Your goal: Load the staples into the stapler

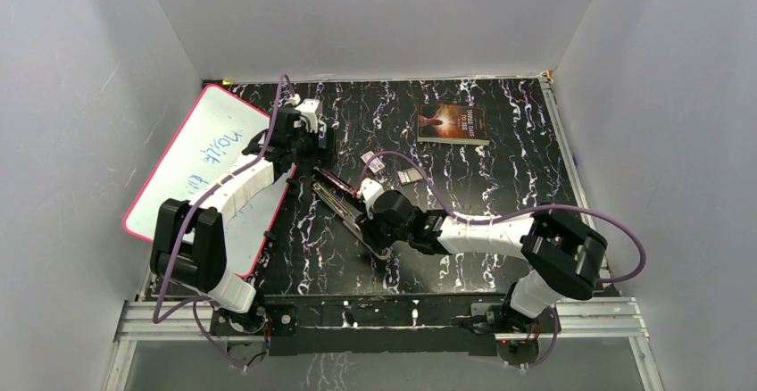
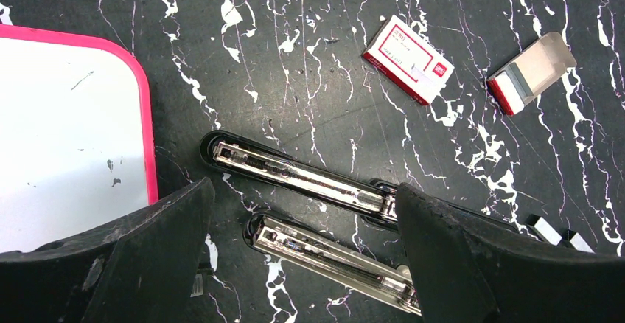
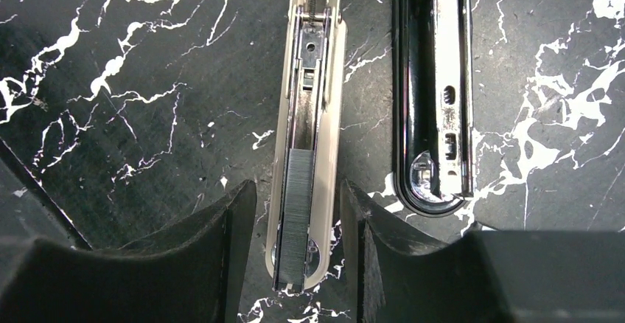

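Observation:
The right gripper needs to move next past the end of the black stapler's base and onto the silvery-white strip of staples beside it, since that strip is to the gripper's right in the right wrist view.
Two staplers lie folded open flat on the black marbled table, side by side. In the right wrist view a grey strip of staples (image 3: 297, 212) rests in the near end of the beige-rimmed magazine channel (image 3: 328, 80). My right gripper (image 3: 298, 186) stands open astride that end, with a gap on each side and nothing gripped. The black stapler lies to the right. My left gripper (image 2: 306, 186) hangs wide open above both staplers (image 2: 332, 253), holding nothing.
A pink-edged whiteboard (image 1: 201, 163) lies at the left, close to the staplers. A red-and-white staple box (image 2: 407, 59) and an opened box sleeve (image 2: 531, 72) sit beyond it. Small silvery-white pieces (image 2: 549, 228) lie by the left gripper's right finger. A book (image 1: 453, 123) lies at the back.

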Robot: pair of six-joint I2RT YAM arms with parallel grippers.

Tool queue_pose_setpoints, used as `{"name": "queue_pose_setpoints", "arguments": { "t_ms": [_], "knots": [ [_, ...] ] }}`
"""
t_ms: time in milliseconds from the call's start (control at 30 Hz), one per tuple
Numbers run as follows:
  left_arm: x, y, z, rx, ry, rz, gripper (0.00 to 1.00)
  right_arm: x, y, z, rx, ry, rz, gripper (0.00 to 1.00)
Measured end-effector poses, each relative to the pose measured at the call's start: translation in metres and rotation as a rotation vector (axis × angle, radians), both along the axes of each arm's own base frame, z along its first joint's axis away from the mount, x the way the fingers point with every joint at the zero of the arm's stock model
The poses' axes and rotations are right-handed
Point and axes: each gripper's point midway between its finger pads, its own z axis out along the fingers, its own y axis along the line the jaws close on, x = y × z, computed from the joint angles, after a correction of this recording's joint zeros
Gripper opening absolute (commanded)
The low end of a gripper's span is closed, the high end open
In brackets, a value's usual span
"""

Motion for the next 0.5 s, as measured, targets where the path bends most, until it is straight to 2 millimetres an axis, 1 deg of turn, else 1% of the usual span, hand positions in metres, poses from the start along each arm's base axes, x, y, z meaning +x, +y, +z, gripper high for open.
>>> {"name": "queue_pose_setpoints", "arguments": {
  "t_ms": [167,267,367,500],
  "knots": [
    [0.0,0.0,0.0,0.002,-0.001,0.002,0.92,0.002,-0.002,-0.002,-0.008,-0.004,-0.014,0.53],
    [0.001,0.001,0.0,0.004,-0.003,0.005,0.92,0.005,-0.008,0.001,-0.01,-0.021,-0.043,0.51],
    [0.001,0.001,0.0,0.003,-0.005,0.006,0.92,0.009,-0.019,0.011,0.0,-0.044,-0.085,0.5],
    [0.002,0.001,0.001,0.001,-0.007,0.005,0.92,0.024,-0.037,0.028,0.023,-0.073,-0.154,0.5]
  ]
}}
